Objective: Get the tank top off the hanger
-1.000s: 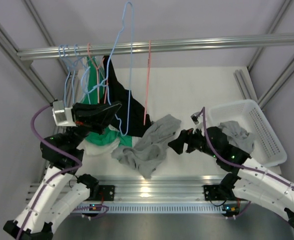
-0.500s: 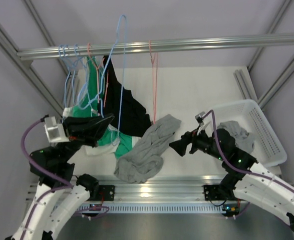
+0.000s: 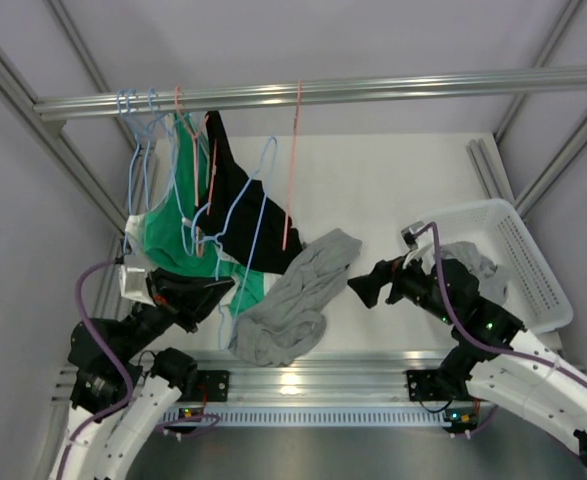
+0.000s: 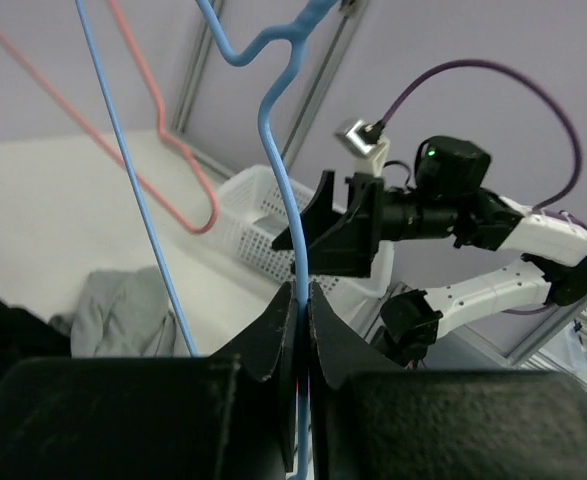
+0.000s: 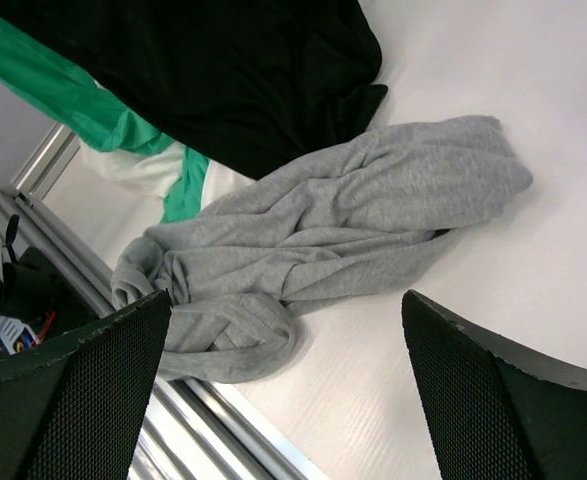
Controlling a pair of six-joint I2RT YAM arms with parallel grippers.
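Next I will carry the bare blue hanger (image 3: pixel 264 190) with my left gripper outward and up to the metal bar (image 3: pixel 265 95) beside the lone pink hanger, since the blue hanger's hook hangs free.
The grey tank top (image 3: pixel 291 298) lies crumpled on the white table, free of any hanger, and also shows in the right wrist view (image 5: pixel 323 240). My left gripper (image 3: pixel 225 291) is shut on the wire of a bare blue hanger (image 3: pixel 264 190). In the left wrist view its jaws (image 4: pixel 300 292) pinch that blue hanger (image 4: pixel 278 150) tightly. My right gripper (image 3: pixel 360 290) hovers just right of the tank top, open and empty. In its own view the right gripper (image 5: pixel 285 300) has its two pads (image 5: pixel 73 390) wide apart above the cloth.
A black garment (image 3: pixel 238 200) and a green one (image 3: pixel 168 235) hang on blue and pink hangers from the metal rail (image 3: pixel 373 90). A lone pink hanger (image 3: pixel 293 170) hangs mid-rail. A white basket (image 3: pixel 548 290) holding grey cloth stands at the right.
My left arm has drawn back and down, bringing the blue hanger from high above the rail to below it. The right gripper has opened wider and backed off slightly from the tank top.
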